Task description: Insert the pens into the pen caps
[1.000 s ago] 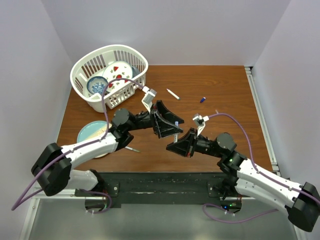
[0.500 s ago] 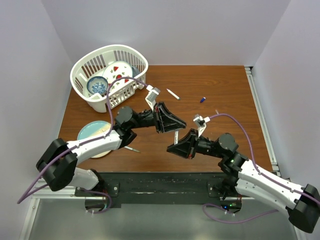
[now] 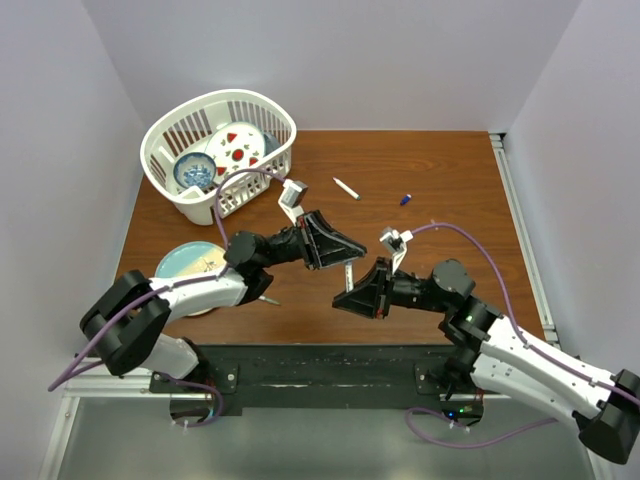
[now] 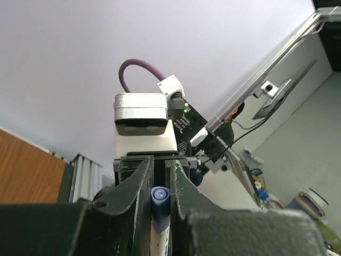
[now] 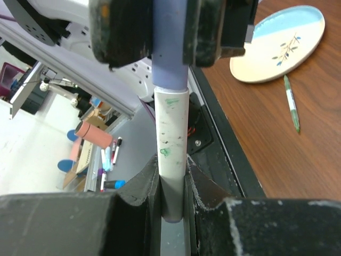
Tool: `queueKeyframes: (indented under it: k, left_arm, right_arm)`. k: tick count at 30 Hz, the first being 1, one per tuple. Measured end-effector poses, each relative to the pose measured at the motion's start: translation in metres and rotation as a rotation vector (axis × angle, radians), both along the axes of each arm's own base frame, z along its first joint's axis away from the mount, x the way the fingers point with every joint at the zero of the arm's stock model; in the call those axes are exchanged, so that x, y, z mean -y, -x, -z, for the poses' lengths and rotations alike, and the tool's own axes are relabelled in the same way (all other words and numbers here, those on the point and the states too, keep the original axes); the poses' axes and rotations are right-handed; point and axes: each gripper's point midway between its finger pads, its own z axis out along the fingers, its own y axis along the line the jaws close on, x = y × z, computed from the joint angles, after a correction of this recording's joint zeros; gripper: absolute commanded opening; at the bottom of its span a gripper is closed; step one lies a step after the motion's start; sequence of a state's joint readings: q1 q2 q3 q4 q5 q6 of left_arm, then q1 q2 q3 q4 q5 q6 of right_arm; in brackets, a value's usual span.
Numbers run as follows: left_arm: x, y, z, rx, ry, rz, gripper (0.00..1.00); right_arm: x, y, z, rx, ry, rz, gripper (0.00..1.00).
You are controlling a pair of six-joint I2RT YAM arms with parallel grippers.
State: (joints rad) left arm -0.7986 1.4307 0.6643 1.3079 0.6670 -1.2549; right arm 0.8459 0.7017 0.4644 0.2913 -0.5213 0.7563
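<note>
The white pen goes down in my left gripper to the bare wood (image 3: 334,283) beside the green-marked pen next for release, as the purple pen cap covers its end.
A white pen (image 5: 171,128) stands upright in the right wrist view, and my right gripper (image 5: 171,162) is shut on its lower barrel. A purple pen cap (image 5: 170,58) sits over its upper end. My left gripper (image 5: 170,26) is shut on that cap, which shows between the jaws in the left wrist view as a purple pen cap (image 4: 160,198). From above, the left gripper (image 3: 345,257) and right gripper (image 3: 352,293) meet over the table's front middle with the pen (image 3: 349,274) between them. Another pen (image 3: 346,188) and a blue cap (image 3: 405,199) lie farther back.
A white basket (image 3: 262,108) with dishes stands at the back left. A blue and cream plate (image 3: 176,262) lies at the front left, with a green-marked pen (image 3: 265,298) beside it. The same plate (image 5: 277,45) and pen (image 5: 291,104) appear in the right wrist view.
My left gripper has gone from wide open to shut on the purple cap at the pen's end. Both arms shifted slightly to the left; the right grip is unchanged.
</note>
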Motion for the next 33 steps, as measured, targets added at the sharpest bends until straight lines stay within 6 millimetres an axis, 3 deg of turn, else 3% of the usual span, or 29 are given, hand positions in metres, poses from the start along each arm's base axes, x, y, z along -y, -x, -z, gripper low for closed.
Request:
queueKeyframes:
  k: [5, 15, 18, 24, 27, 33]
  left_arm:
    - [-0.008, -0.002, -0.018, 0.011, 0.078, -0.044, 0.0]
    - [-0.02, 0.0, -0.019, 0.048, 0.123, -0.133, 0.0]
    - [-0.023, -0.002, -0.007, 0.014, 0.118, -0.16, 0.0]
    - [-0.015, -0.018, 0.039, -0.12, 0.05, -0.201, 0.0]
    - [-0.011, -0.022, 0.047, -0.134, 0.035, -0.215, 0.0]
    - [-0.022, -0.019, 0.017, -0.033, 0.107, -0.285, 0.0]
  right_arm:
    - [-0.003, -0.005, -0.018, 0.02, 0.043, 0.004, 0.0]
    - [-0.001, -0.007, -0.016, 0.052, 0.218, -0.008, 0.0]
    - [0.0, -0.008, -0.006, 0.039, 0.27, -0.011, 0.0]
    - [0.008, -0.015, 0.032, -0.048, 0.422, 0.029, 0.0]
    - [0.012, -0.018, 0.041, -0.078, 0.476, 0.054, 0.0]
    - [0.008, -0.024, 0.017, 0.0, 0.451, 0.055, 0.0]
